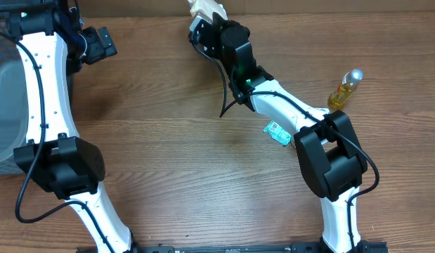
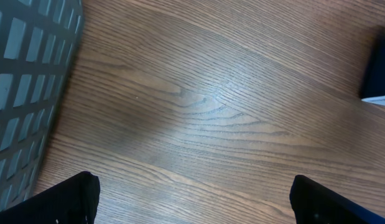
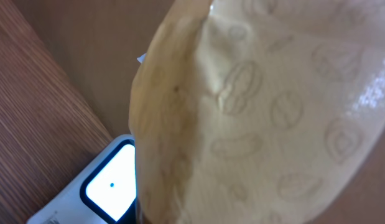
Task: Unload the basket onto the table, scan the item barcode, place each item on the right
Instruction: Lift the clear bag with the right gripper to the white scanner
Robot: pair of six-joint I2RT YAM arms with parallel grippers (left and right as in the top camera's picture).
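Observation:
I should move my right gripper back next, lower it and release the cream packet (image 1: 206,10), because open wood (image 1: 221,129) beside the teal packet lies below my right gripper and back toward the base.
The item is a cream packet (image 3: 254,112) printed with faint bean outlines, and it fills most of the right wrist view. My right gripper (image 1: 206,22) is shut on the packet (image 1: 206,10) at the table's far edge, near the top middle; its fingers are hidden behind the packet in the wrist view. Just beside the packet's lower left edge is a grey scanner with a lit white window (image 3: 111,183). My left gripper (image 2: 201,205) stands open over bare wood at the far left, and only its dark fingertips (image 2: 74,199) show.
A grey slatted basket (image 1: 6,105) sits at the left edge, close to my left gripper (image 1: 103,43). A yellow bottle (image 1: 343,90) lies at the right. A small teal packet (image 1: 277,132) lies beside the right arm. A dark object (image 2: 375,74) shows at the left wrist view's right edge.

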